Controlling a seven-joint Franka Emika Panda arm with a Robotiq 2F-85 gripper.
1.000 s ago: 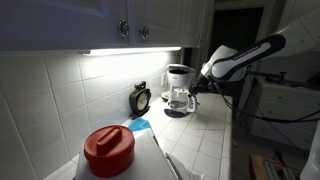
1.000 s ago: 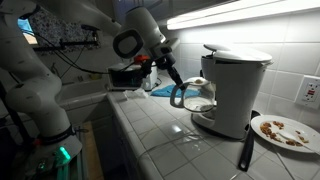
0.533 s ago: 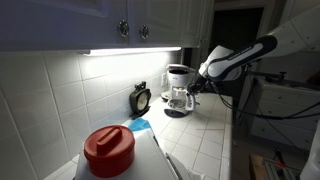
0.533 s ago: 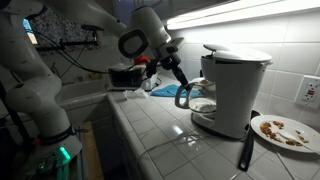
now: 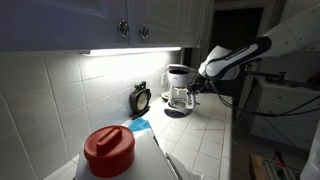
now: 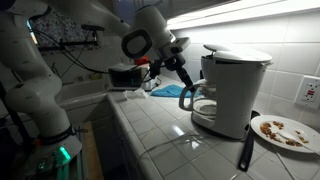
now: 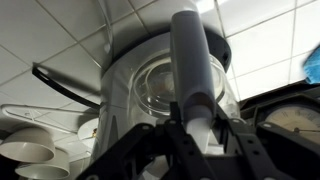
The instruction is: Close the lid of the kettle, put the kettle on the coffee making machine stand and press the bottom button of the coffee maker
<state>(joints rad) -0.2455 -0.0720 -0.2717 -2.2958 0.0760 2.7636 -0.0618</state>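
My gripper holds the kettle (image 5: 180,100), and the round dark stand is outward of my gripper, beneath the pale top. Next I will push the kettle outward onto that stand and release the handle.
The kettle, a clear-glass carafe (image 7: 150,90) with a dark rim, fills the wrist view, and its grey handle (image 7: 195,70) runs down between my fingers. My gripper (image 7: 200,140) is shut on that handle. In both exterior views the gripper (image 5: 194,91) (image 6: 187,86) holds the kettle (image 5: 180,100) (image 6: 203,104) under the pale top of the coffee making machine (image 5: 178,76) (image 6: 236,85), at or just above the round dark stand (image 5: 176,112) (image 6: 208,122). A round button is visible on the machine's dark base. I cannot tell how the lid stands.
A red round lidded container (image 5: 108,150) stands near the camera. A black round clock (image 5: 141,98) leans on the tiled wall beside a blue cloth (image 5: 139,126). A plate with crumbs (image 6: 285,131) and a dark utensil (image 6: 245,150) lie beyond the machine. Cabinets hang overhead.
My gripper has carried the kettle sideways toward the coffee making machine, from in front of it to under its top over the stand.
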